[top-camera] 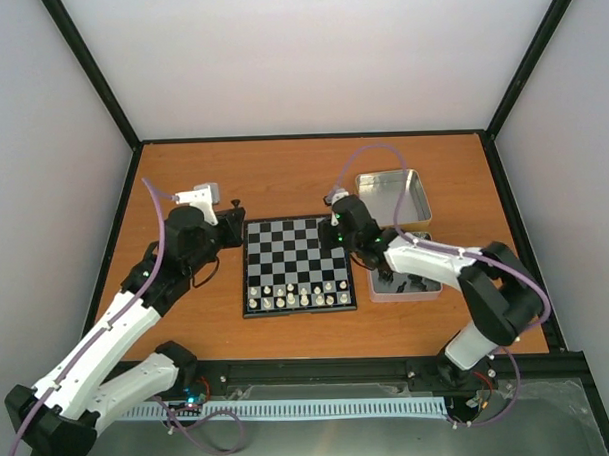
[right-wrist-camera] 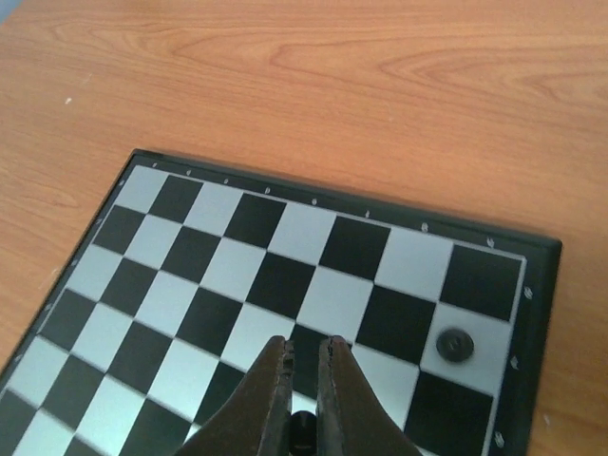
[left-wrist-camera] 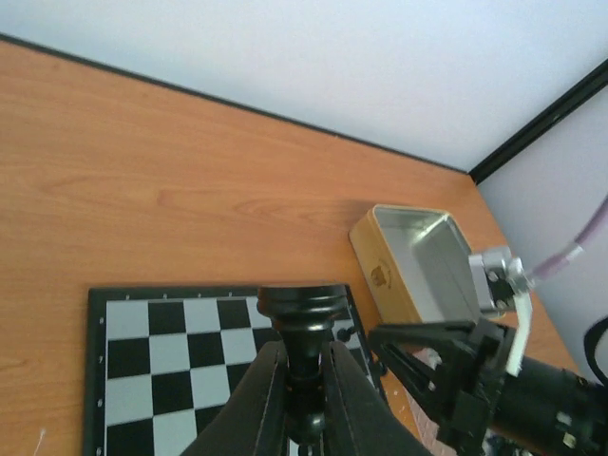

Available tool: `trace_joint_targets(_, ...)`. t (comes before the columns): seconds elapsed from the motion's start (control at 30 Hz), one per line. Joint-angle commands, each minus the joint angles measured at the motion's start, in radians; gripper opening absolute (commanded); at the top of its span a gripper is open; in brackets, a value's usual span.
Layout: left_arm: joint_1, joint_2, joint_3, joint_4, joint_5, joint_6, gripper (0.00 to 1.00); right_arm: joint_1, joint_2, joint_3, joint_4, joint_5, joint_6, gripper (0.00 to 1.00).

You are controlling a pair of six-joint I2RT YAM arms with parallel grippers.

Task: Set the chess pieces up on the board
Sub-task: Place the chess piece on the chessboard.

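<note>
My right gripper should next lower the small black piece onto the dark square beside its row's standing black piece and release it, since that square is empty.
The board (top-camera: pixel 297 250) lies mid-table, with tiny white pieces (top-camera: pixel 297 294) filling its two near rows. My left gripper (top-camera: pixel 233 230) hovers at the board's far left corner. In the left wrist view this gripper (left-wrist-camera: pixel 304 353) is shut on a black chess piece (left-wrist-camera: pixel 304 313), gripped by its stem with the round base pointing outward over the board (left-wrist-camera: pixel 171 351). My right gripper (top-camera: pixel 337 235) is over the far right squares. In the right wrist view it (right-wrist-camera: pixel 306 347) is shut on a small black piece (right-wrist-camera: pixel 303 432). One black piece (right-wrist-camera: pixel 456 344) stands near the far right corner of the board (right-wrist-camera: pixel 237 256).
An open silver tin (top-camera: pixel 394 198) sits beyond the board's right side, and it shows again in the left wrist view, where the tin (left-wrist-camera: pixel 418 261) looks hollow. A second tin (top-camera: pixel 404 283) holding dark pieces lies under the right forearm. Black frame posts rise at the table's corners.
</note>
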State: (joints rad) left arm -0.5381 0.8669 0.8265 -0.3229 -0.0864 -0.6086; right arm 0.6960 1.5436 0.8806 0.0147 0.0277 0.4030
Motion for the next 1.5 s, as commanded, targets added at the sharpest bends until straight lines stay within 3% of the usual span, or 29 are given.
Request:
trace_joint_targets(0.0,0.018,-0.006,-0.022,-0.090,0.024,0.017,0.01,0.025,0.107,0.031,0.190,0.114,-0.106,0.05)
trace_joint_targets(0.23,0.021,0.005,-0.058,-0.060,0.063,0.004,0.01,0.025,0.272,0.105,0.237,0.179,-0.145,0.04)
trace_joint_targets(0.6,0.021,0.037,-0.067,-0.035,0.074,0.005,0.01,0.021,0.355,0.123,0.261,0.230,-0.144,0.05)
trace_joint_targets(1.07,0.022,0.021,-0.075,-0.040,0.070,-0.003,0.01,0.010,0.388,0.130,0.266,0.242,-0.140,0.05)
trace_joint_targets(1.37,0.021,0.014,-0.079,-0.044,0.064,-0.003,0.01,0.008,0.400,0.130,0.266,0.242,-0.139,0.09)
trace_joint_targets(1.47,0.021,0.011,-0.081,-0.044,0.061,-0.003,0.01,0.008,0.383,0.125,0.258,0.237,-0.133,0.15)
